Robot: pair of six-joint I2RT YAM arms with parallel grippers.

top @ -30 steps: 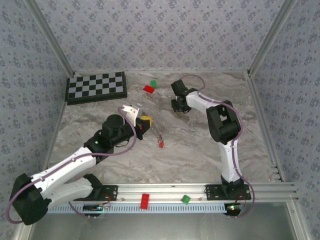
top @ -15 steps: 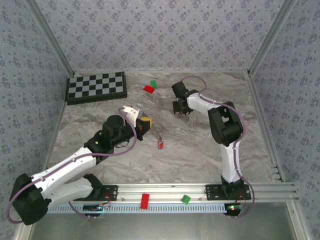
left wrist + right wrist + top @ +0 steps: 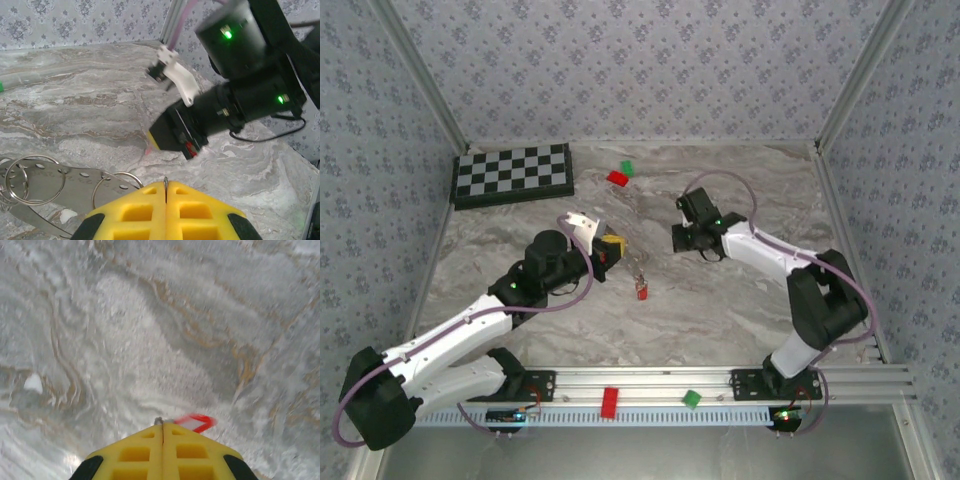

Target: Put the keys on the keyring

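Note:
The key goes back toward the front bar in my right gripper next, then down onto the bare tabletop below, where the gripper releases it.
My left gripper [image 3: 165,186] is shut on a thin silver ring [image 3: 113,180] of the keyring. The keyring's dull grey perforated band [image 3: 75,176] lies below and to the left with more rings [image 3: 31,172]. My right gripper [image 3: 162,426] is shut on a key, whose red head [image 3: 196,422] sticks out to the right of the tips. In the top view the right gripper [image 3: 682,238] hangs right of the left gripper [image 3: 612,248]. Another red key [image 3: 641,290] with a bit of silvery chain hangs from my left gripper.
A chessboard [image 3: 512,175] lies at the back left. A red block [image 3: 617,178] and a green block [image 3: 627,168] sit at the back middle. On the front rail rest another red block [image 3: 610,400] and a green one [image 3: 691,399].
My right arm has swung its elbow out to the right and brought its gripper nearer and higher, towards the left gripper. The left arm has stayed still.

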